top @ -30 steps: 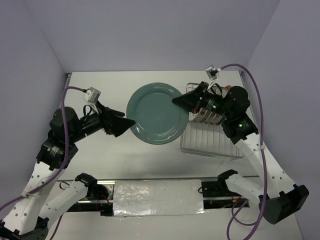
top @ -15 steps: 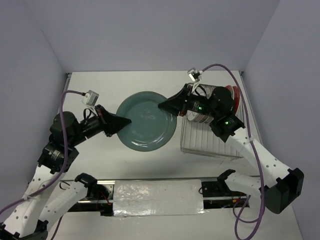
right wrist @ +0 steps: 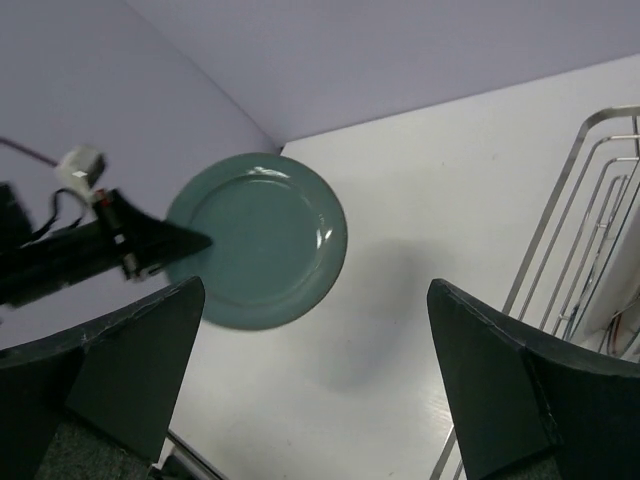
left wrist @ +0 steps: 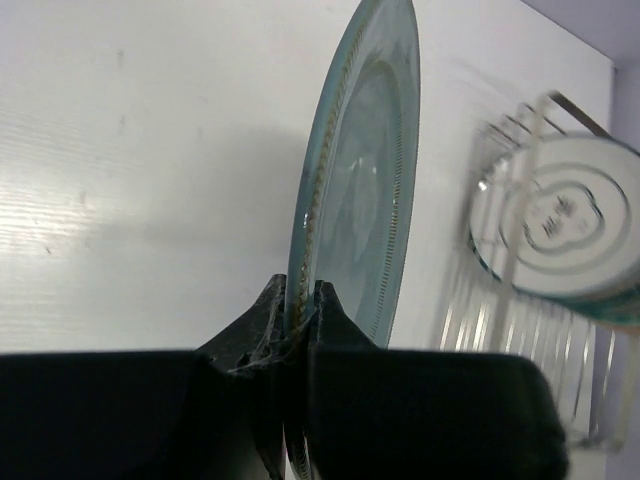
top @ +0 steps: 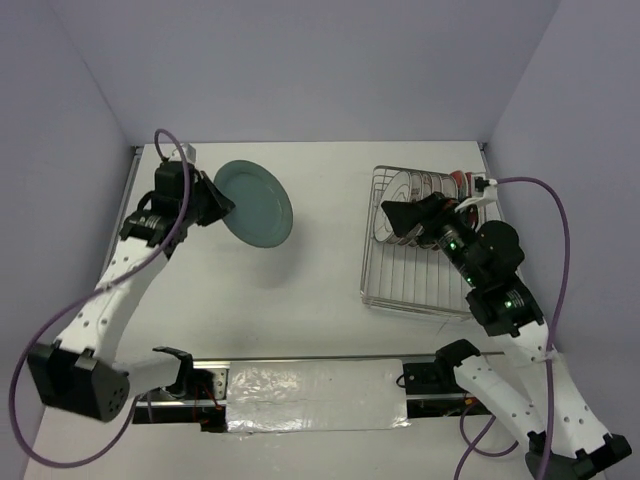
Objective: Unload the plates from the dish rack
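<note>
The robot's left gripper needs to lower the raised teal-green plate next onto that part of the table away from the rack and let go of the plate's rim, since the table beneath is bare and open.
My left gripper point(top: 222, 205) is shut on the rim of the plain teal-green plate point(top: 256, 205) and holds it tilted on edge above the far left of the table. In the left wrist view the plate point(left wrist: 362, 190) rises edge-on from between the closed fingertips point(left wrist: 325, 300). My right gripper point(top: 392, 214) is open and holds nothing, hovering over the left end of the silver wire dish rack point(top: 366, 292). The right wrist view looks between its spread jaws toward the teal plate point(right wrist: 258, 242). Other plates point(top: 412, 190) stand upright in the rack's far part, with a red one point(top: 462, 180) at the back.
The rack's near half point(top: 415, 275) shows only bare wires. A white plate's underside point(left wrist: 562, 228) faces the left wrist camera from the rack. Purple walls enclose the table on three sides. Both arm bases and a foil-covered rail point(top: 315, 395) run along the near edge.
The right gripper let go of the teal plate, opened wide and drew back over the rack. The left arm carried the plate left and farther back, tipping it up on edge.
</note>
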`<state>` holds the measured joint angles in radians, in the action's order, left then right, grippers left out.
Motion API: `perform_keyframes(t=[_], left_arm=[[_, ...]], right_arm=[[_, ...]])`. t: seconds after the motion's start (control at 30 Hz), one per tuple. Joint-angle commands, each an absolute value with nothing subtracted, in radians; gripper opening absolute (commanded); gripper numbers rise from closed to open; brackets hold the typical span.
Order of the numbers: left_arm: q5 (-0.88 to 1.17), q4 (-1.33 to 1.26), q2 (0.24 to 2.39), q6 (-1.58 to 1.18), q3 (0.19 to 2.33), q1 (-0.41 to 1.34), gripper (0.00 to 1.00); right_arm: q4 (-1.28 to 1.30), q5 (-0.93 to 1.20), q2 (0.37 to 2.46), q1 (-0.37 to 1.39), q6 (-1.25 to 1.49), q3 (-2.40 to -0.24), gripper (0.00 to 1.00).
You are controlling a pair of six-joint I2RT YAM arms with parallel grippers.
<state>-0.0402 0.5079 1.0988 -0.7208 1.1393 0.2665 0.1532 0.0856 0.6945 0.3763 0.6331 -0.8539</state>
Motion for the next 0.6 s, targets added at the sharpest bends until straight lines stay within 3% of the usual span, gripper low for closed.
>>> perform_keyframes(t=[0.0, 0.27, 0.43, 0.57], left_arm=[[0.056, 0.261, 1.215, -0.778, 1.216, 0.155, 0.0], [0.264, -0.106, 1.535, -0.805, 1.178, 0.014, 0.0], [0.299, -0.204, 1.667, -0.824, 1.167, 0.003, 0.0], [0.328, -0.258, 1.747, -0.873, 1.115, -0.044, 0.08]], right_arm=[[0.245, 0.073, 0.655, 0.368, 0.574, -0.91, 1.0], [0.34, 0.386, 0.637, 0.359, 0.473, -0.968, 1.0], [0.342, 0.333, 0.586, 0.356, 0.469, -0.914, 1.0], [0.397, 0.321, 0.603, 0.354, 0.456, -0.948, 1.0]])
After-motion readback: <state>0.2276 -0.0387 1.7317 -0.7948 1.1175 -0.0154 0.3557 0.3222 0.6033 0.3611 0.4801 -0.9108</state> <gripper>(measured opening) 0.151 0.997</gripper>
